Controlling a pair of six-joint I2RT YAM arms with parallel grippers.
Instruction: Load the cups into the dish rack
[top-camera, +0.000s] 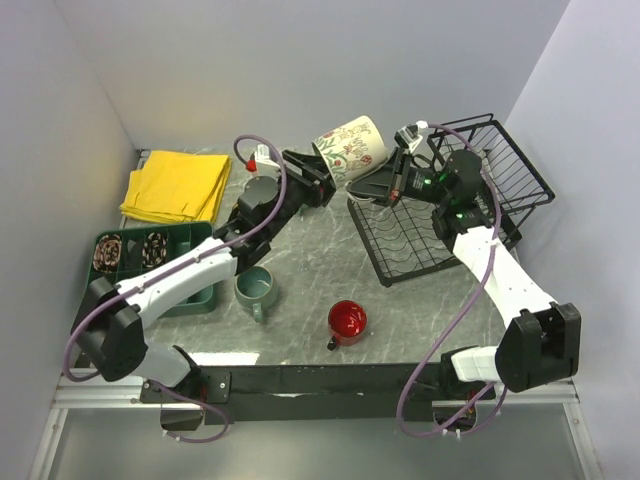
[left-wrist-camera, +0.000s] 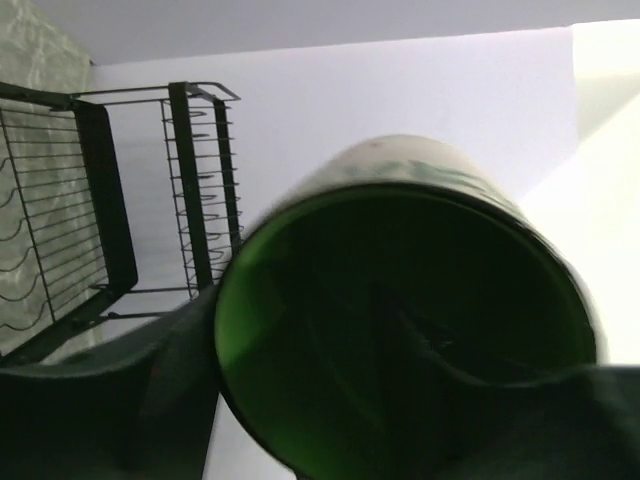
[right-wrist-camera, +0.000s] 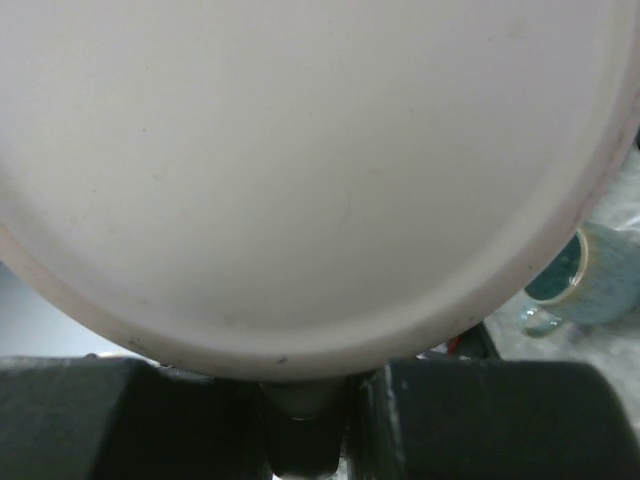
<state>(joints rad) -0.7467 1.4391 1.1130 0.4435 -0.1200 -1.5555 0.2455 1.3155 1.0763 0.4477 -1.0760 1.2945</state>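
Observation:
My right gripper will turn the cup so its opening faces down, lower it onto the far part of the rack's wire bottom and let it go. Those wires are empty.
A cream flowered cup (top-camera: 350, 148) with a green inside hangs tilted over the left end of the black wire dish rack (top-camera: 400, 245). My right gripper (top-camera: 398, 180) is shut on its cream handle (right-wrist-camera: 305, 400), and the cup's pale base (right-wrist-camera: 300, 170) fills that wrist view. My left gripper (top-camera: 318, 172) stands open astride the cup's rim (left-wrist-camera: 235, 300), with one finger outside and one inside the green hollow. A grey-green cup (top-camera: 256, 290) and a shiny red cup (top-camera: 346, 320) stand on the table in front.
The rack's taller wire basket (top-camera: 500, 165) rises at the far right, by the wall. A folded yellow cloth (top-camera: 178, 185) lies at the back left. A green compartment tray (top-camera: 115, 250) sits under the left arm.

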